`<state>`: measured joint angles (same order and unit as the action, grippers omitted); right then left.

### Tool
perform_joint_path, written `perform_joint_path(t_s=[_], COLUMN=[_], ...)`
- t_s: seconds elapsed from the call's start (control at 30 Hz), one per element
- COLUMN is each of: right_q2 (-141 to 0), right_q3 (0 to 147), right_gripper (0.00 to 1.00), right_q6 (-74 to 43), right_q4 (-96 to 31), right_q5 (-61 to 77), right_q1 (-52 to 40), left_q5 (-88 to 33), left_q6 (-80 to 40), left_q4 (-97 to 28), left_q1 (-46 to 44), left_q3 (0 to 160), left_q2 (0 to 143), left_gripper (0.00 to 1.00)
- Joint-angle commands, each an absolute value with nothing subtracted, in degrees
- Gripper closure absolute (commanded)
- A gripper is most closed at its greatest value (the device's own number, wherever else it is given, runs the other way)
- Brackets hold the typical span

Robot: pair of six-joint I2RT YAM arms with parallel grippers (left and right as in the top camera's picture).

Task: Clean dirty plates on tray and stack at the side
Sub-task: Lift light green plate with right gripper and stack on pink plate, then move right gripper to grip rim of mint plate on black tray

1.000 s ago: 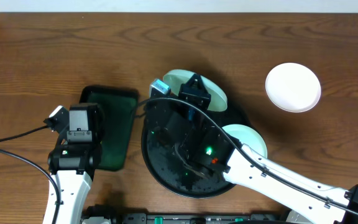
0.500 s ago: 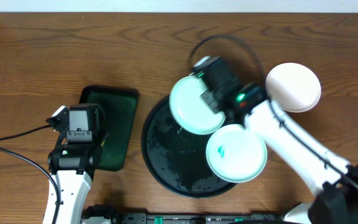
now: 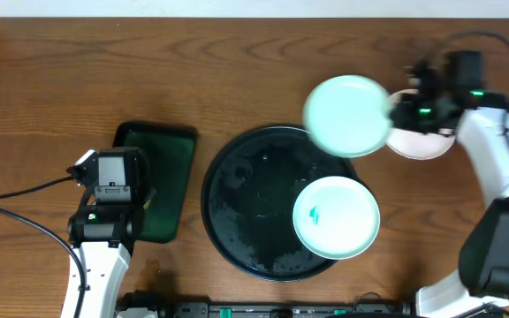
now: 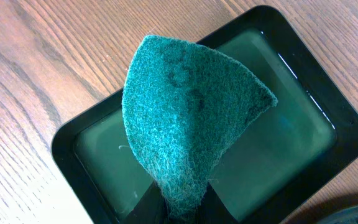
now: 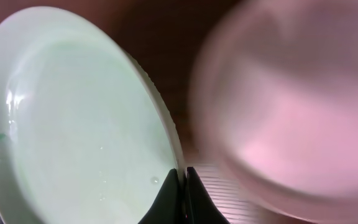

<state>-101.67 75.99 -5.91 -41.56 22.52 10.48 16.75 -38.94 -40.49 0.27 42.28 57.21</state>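
The third plate [image 3: 421, 142] [image 5: 309, 99] is below my right gripper, to its right in the overhead view. My right gripper will go sideways and down next and let go of its plate on top of it.
The large round black tray [image 3: 254, 212] sits mid-table with one mint-white plate [image 3: 336, 216], teal-smeared, on its right side. My right gripper [image 3: 394, 113] is shut on the rim of a second plate [image 3: 347, 115] and holds it in the air above the tray's far right edge; in the right wrist view this plate [image 5: 79, 124] fills the left, pinched between the fingers [image 5: 182, 183]. A third plate [image 3: 422, 137] lies on the table at the right, mostly hidden by my arm, and shows blurred in the right wrist view [image 5: 291, 106]. My left gripper [image 4: 182, 205] is shut on a teal scouring pad [image 4: 191, 106].
A dark green rectangular tray [image 3: 162, 177] holding water lies left of the round tray, under my left gripper; it fills the left wrist view [image 4: 278, 143]. A black cable [image 3: 16, 208] trails across the left of the wooden table.
My right arm has lifted a plate off the round tray and swung it up and to the right, toward the plate on the table. The left arm has not moved.
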Motion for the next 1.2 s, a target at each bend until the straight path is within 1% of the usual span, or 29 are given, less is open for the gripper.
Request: perform_joint_path(t_s=[0.0,0.13,0.23,0.43,0.53,0.63,0.7,0.8,0.9,1.03,1.17], right_q2=[-103.72,-105.95,-106.94,-110.10,-112.29,-113.49,-113.01,-109.69,-103.42,-92.27,-82.08], right_q3=[76.05,76.05,76.05,76.05,76.05,76.05,76.07,76.07,76.07,76.07,75.94], right_gripper=[0.99,0.99,0.99,0.98,0.87,0.80,0.78,0.75,0.74,0.72,0.70], right_q6=[-10.52,-10.72,-13.32,-14.15,-14.13,-13.30,-12.80,-12.97,-14.83,-15.64,-15.68], right_q4=[-41.21,-37.58,-34.83,-32.08,-30.70,-30.39,-30.87,-33.17,-37.67,-46.85,-60.16], right_q5=[22.13,20.40,16.95,11.51,11.62,12.36,13.23,15.20,15.29,15.97,15.84], right_q1=[16.93,22.87,26.30,27.53,26.87,25.80,25.32,24.77,24.51,22.85,18.15], left_q5=[16.93,16.95,16.95,16.95,16.95,16.95,16.95,16.93,16.93,16.95,16.95], left_q6=[-38.37,-38.37,-38.37,-38.37,-38.37,-38.37,-38.37,-38.37,-38.37,-38.37,-38.37], left_q4=[-40.42,-40.45,-40.42,-40.27,-39.99,-39.94,-39.94,-39.99,-40.05,-39.99,-40.03], left_q1=[0.47,0.47,0.47,0.47,0.47,0.47,0.47,0.47,0.47,0.47,0.47], left_q3=[42.13,42.13,42.13,42.13,42.13,42.13,42.13,42.13,42.13,42.13,42.13], left_q2=[56.97,56.97,57.32,58.63,59.11,59.09,59.11,59.09,59.09,59.09,59.09], left_gripper=[0.92,0.93,0.93,0.93,0.93,0.92,0.92,0.93,0.92,0.93,0.92])
